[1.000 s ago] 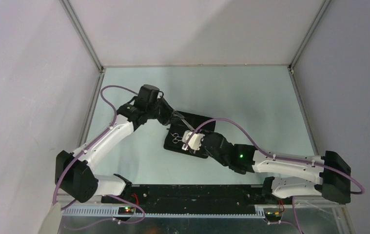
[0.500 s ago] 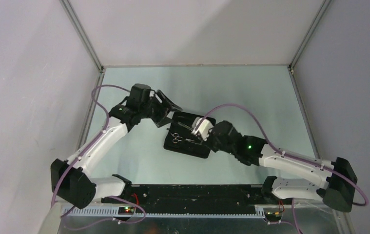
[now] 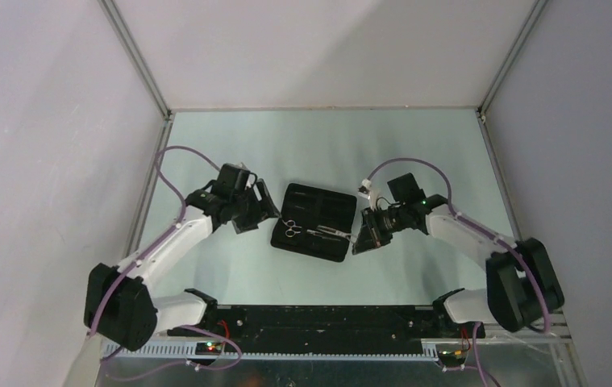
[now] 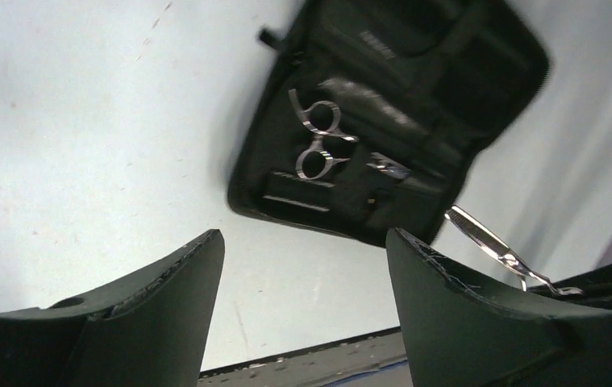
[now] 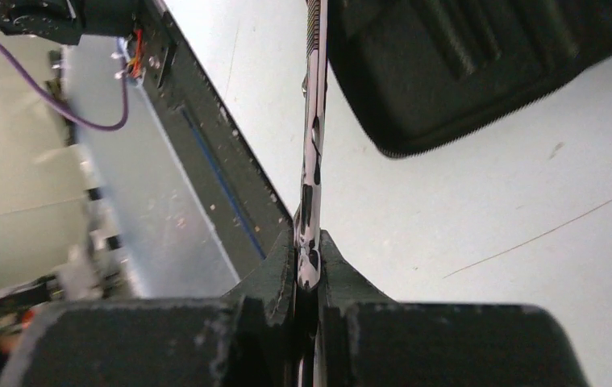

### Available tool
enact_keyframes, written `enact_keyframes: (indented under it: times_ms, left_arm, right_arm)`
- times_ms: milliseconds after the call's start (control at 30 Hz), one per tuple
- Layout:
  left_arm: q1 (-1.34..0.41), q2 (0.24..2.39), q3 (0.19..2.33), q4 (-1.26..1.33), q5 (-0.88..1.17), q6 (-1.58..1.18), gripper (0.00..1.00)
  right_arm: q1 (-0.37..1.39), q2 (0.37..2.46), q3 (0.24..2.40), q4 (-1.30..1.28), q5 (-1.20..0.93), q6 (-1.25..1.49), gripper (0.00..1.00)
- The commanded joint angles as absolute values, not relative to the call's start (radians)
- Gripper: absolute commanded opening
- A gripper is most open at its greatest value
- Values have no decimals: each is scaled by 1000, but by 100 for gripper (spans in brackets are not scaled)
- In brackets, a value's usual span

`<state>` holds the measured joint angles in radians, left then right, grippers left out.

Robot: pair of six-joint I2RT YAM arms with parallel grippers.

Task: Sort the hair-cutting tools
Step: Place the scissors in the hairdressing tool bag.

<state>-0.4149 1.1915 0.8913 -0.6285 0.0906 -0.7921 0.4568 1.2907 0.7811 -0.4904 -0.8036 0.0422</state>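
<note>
The held scissors' blades already point toward the case, so my right gripper will next lower, pull back, then slide toward the case's near corner.
An open black case lies flat mid-table. One pair of silver scissors rests in its left half, ring handles plain in the left wrist view. My right gripper sits just off the case's right edge, shut on a second pair of silver scissors, seen edge-on between its fingers. The blades point toward the case's corner. My left gripper hangs left of the case, open with nothing between its fingers.
A black rail runs along the near edge, close behind the right gripper. Enclosure walls and metal frame posts bound the table on the left, back and right.
My left gripper opened and backed off the case to the left. My right gripper closed on a pair of scissors over the case and drew back to its right side.
</note>
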Motion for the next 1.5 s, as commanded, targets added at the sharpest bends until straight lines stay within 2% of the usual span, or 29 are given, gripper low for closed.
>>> enact_keyframes:
  times_ms: [0,433,700,1033,1300,1467]
  left_arm:
    - [-417,1249,850,-592,44,-724,77]
    - [-417,1446,821,-546,81,-678,56]
    - [-418,1530,788,-503,146,-684,37]
    - [-420,1581,769,-464,188,-683,26]
    - [-422,1590,746,-475,185,-654,23]
    - [-422,1587,748,-490,162,-627,17]
  right_arm:
    - [429,1391,749,-509,-1014,74,0]
    - [352,1566,650,-403,-1090,76,0]
    - [345,1580,573,-280,-1107,129,0]
    - [366,1639,567,-140,-1126,200,0]
    - [381,1681,591,-128,-1115,213,0]
    - [416,1755,659,-166,-1122,179,0]
